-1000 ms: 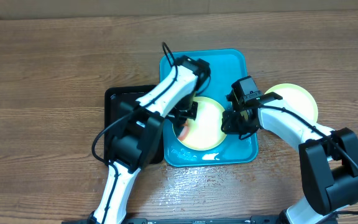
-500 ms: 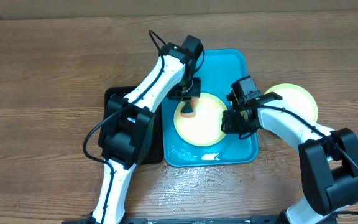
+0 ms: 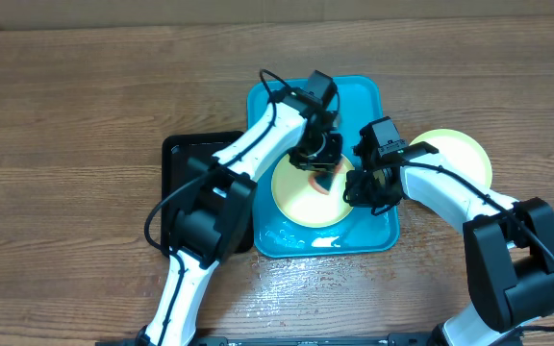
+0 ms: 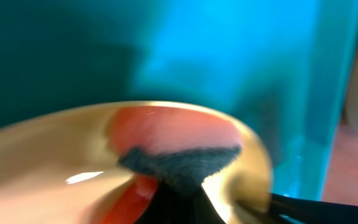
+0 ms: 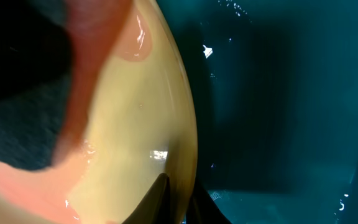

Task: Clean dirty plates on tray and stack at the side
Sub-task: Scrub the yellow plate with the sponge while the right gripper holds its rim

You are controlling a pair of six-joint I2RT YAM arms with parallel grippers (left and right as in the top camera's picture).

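Note:
The sponge goes left in the overhead view with my left gripper next, across the plate and over the black tray for release, since that tray looks empty.
A pale yellow-green plate (image 3: 301, 200) lies on the turquoise tray (image 3: 354, 96). My left gripper (image 3: 319, 165) is shut on a dark sponge (image 4: 179, 163) with an orange side (image 3: 324, 182), pressed on the plate's right part. My right gripper (image 3: 362, 188) is shut on the plate's right rim (image 5: 182, 155), with its fingers (image 5: 157, 202) on either side of the rim. The sponge also shows in the right wrist view (image 5: 23, 124). A second yellow-green plate (image 3: 462, 154) lies on the table right of the tray. No light blue plate is in view.
A smaller black tray (image 3: 188, 159) lies against the turquoise tray's left side, partly under my left arm. Water glistens on the tray's front (image 3: 306, 238) and on the wooden table (image 3: 287, 274) in front of it.
My left gripper has swept the sponge from the plate's left side, over its upper left, to its right part. The right gripper has kept its hold on the rim.

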